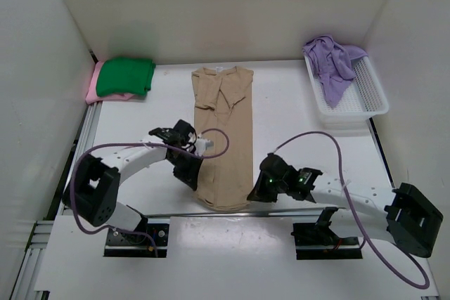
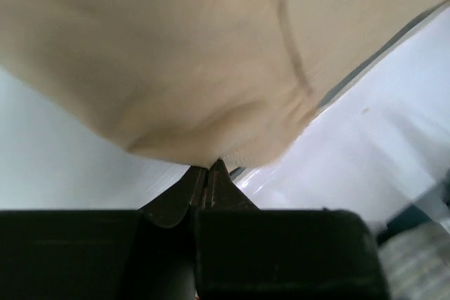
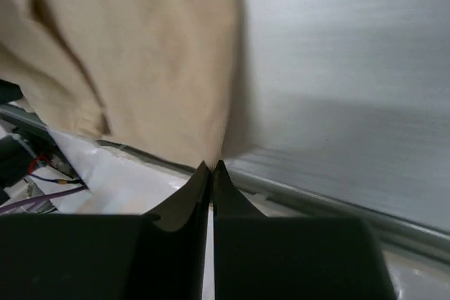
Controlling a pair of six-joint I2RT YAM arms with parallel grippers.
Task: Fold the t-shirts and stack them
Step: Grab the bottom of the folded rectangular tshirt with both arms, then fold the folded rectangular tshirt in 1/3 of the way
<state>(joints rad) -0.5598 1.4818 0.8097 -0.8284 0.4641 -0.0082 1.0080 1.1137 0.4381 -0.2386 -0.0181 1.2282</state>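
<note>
The folded t-shirt is still full length and the folded sleeve's near end [image 1: 204, 109] lies outward, so my left gripper must next lift the t-shirt's hem outward and release it there.
A tan t-shirt [image 1: 223, 131] lies folded into a long strip down the middle of the table, collar at the far end. My left gripper [image 1: 193, 177] is at its near left corner, shut on the hem. In the left wrist view the cloth [image 2: 176, 54] bunches right at the closed tips [image 2: 209, 166]. At the near right corner my right gripper [image 1: 253, 190] is shut on the shirt's edge. The right wrist view shows that edge [image 3: 140, 54] running down into the closed tips [image 3: 212, 166]. A folded dark green t-shirt [image 1: 125, 77] rests on a pink t-shirt [image 1: 92, 89] at the far left. A lavender t-shirt [image 1: 334, 61] lies crumpled in the basket.
A white mesh basket [image 1: 365, 96] stands at the far right against the wall. White walls enclose the table on the left, back and right. The table's near edge and a metal rail run just below the tan shirt's hem.
</note>
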